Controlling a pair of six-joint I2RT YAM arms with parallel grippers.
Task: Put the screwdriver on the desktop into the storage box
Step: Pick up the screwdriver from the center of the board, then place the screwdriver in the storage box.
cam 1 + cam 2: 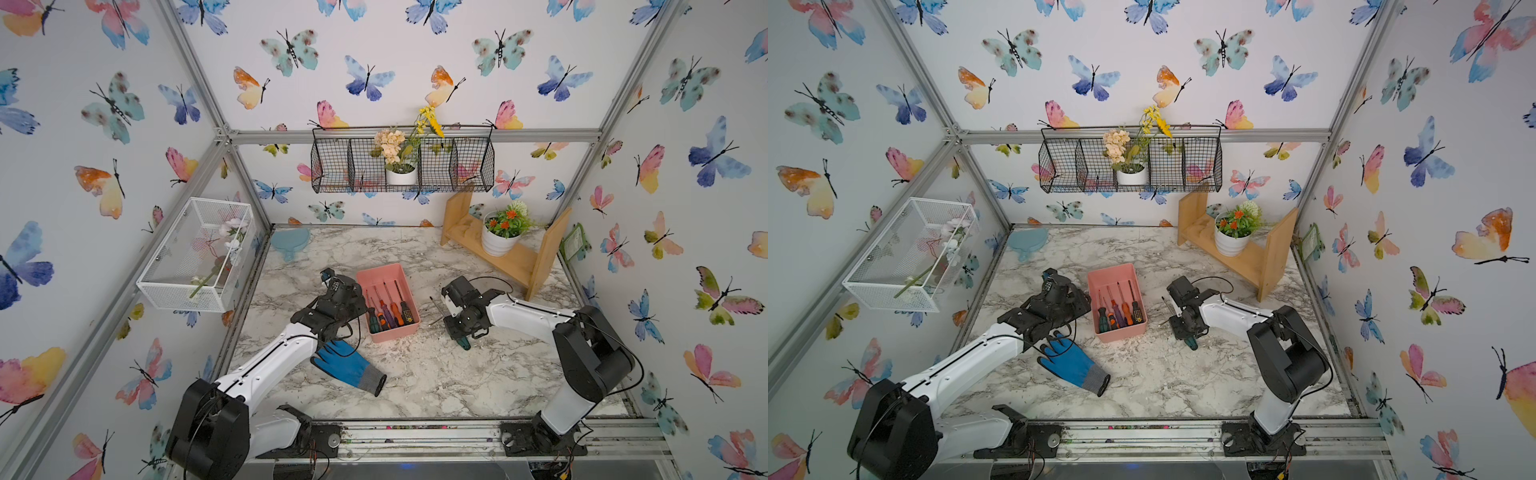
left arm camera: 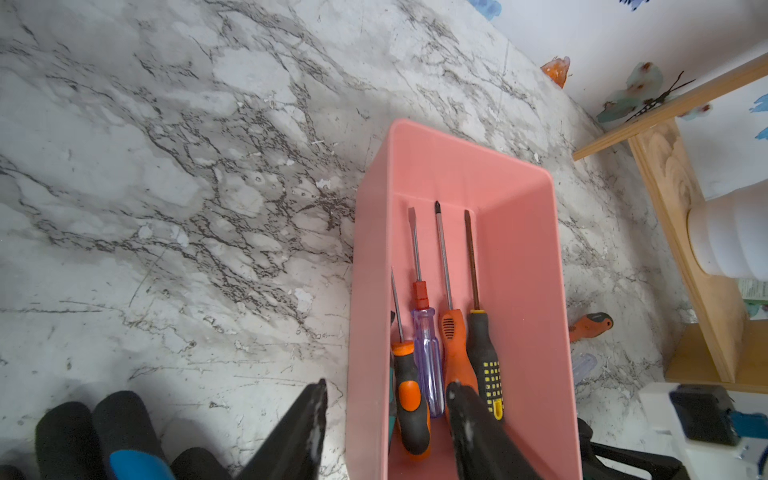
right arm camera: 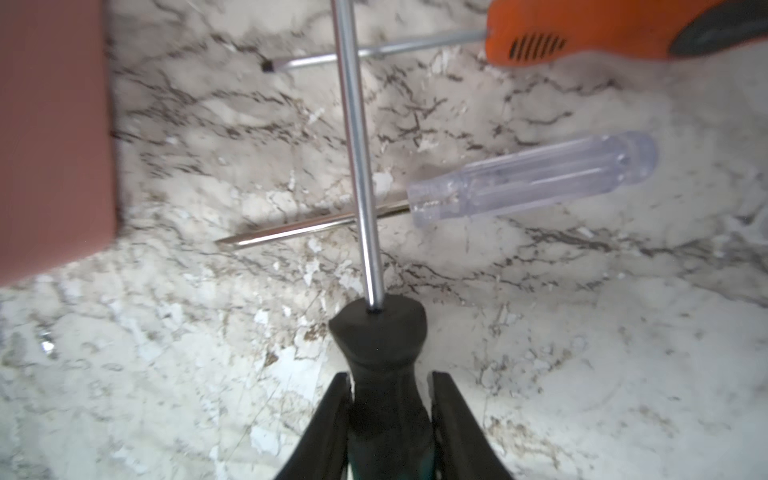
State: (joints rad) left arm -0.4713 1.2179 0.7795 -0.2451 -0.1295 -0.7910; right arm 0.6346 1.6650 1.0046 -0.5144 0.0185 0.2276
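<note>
Next, my right gripper raises the screwdriver over the box's pink side beside it, then lowers and releases it, since the box's row of handles lies behind it.
The salmon-pink storage box [image 1: 376,272] [image 1: 1111,270] stands mid-desktop [image 1: 436,374] and holds several screwdrivers [image 2: 453,345]. My left gripper [image 2: 386,395] is open and straddles the box's left wall, one finger [image 2: 309,419] outside and one inside over the handles. To the right of the box, my right gripper [image 3: 390,399] [image 1: 457,328] is shut on a black-and-teal screwdriver handle [image 3: 384,345]. Its shaft [image 3: 353,124] crosses over two screwdrivers lying on the desktop, one with a clear handle [image 3: 532,178] and one with an orange handle [image 3: 582,37].
A blue glove [image 1: 347,365] lies in front of the box beside my left arm. A wooden shelf [image 1: 515,266] with a potted plant [image 1: 498,241] stands at the back right. A white mesh basket [image 1: 199,253] hangs on the left wall, a black wire basket [image 1: 332,166] on the back wall.
</note>
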